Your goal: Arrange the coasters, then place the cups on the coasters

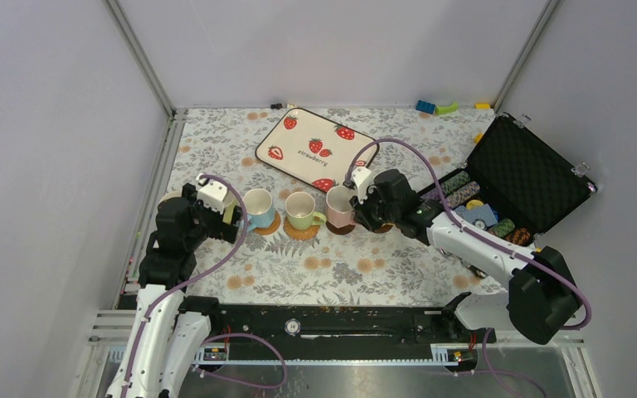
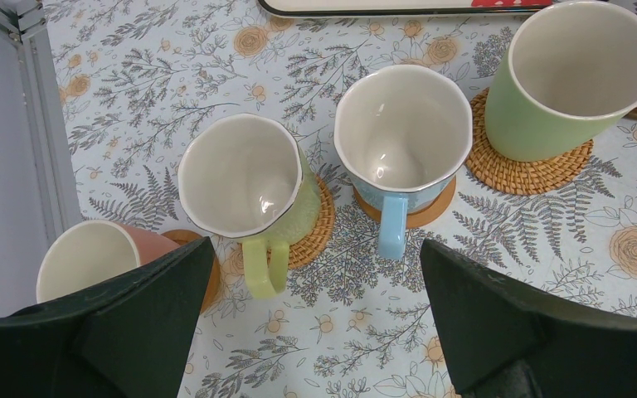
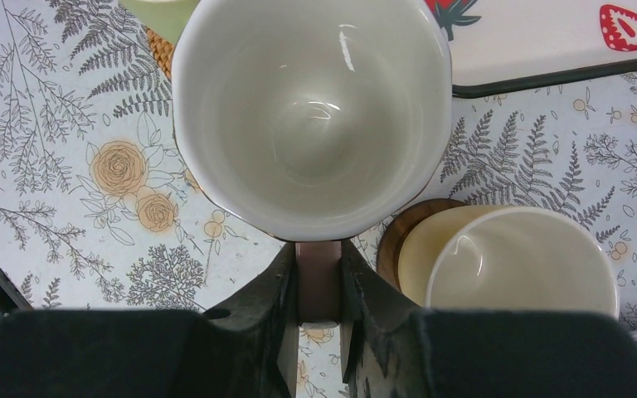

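My right gripper holds the dusky pink cup. It should lower the cup next until the cup sits on the dark coaster beside the green cup (image 2: pixel 581 75).
A row of cups stands on coasters across the floral cloth. In the left wrist view a pink cup (image 2: pixel 91 257), a yellow-green cup (image 2: pixel 240 178) on a woven coaster (image 2: pixel 319 224), a blue cup (image 2: pixel 402 124) on a tan coaster (image 2: pixel 427 211) and a green cup (image 2: pixel 581 75) on a woven coaster (image 2: pixel 531 174) lie ahead of my open left gripper (image 2: pixel 315 323), which holds nothing. My right gripper (image 3: pixel 318 274) is shut on the handle of a dusky pink cup (image 3: pixel 311 108), which stands upright (image 1: pixel 339 205). Beside it a yellow cup (image 3: pixel 514 265) sits on a dark brown coaster (image 3: pixel 406 228).
The strawberry-print tray (image 1: pixel 317 148) lies just behind the row. An open black case (image 1: pixel 522 174) with poker chips (image 1: pixel 473 195) stands at the right, close to my right arm. Toy bricks (image 1: pixel 435 107) lie at the back edge. A metal frame rail (image 2: pixel 46 124) runs along the left.
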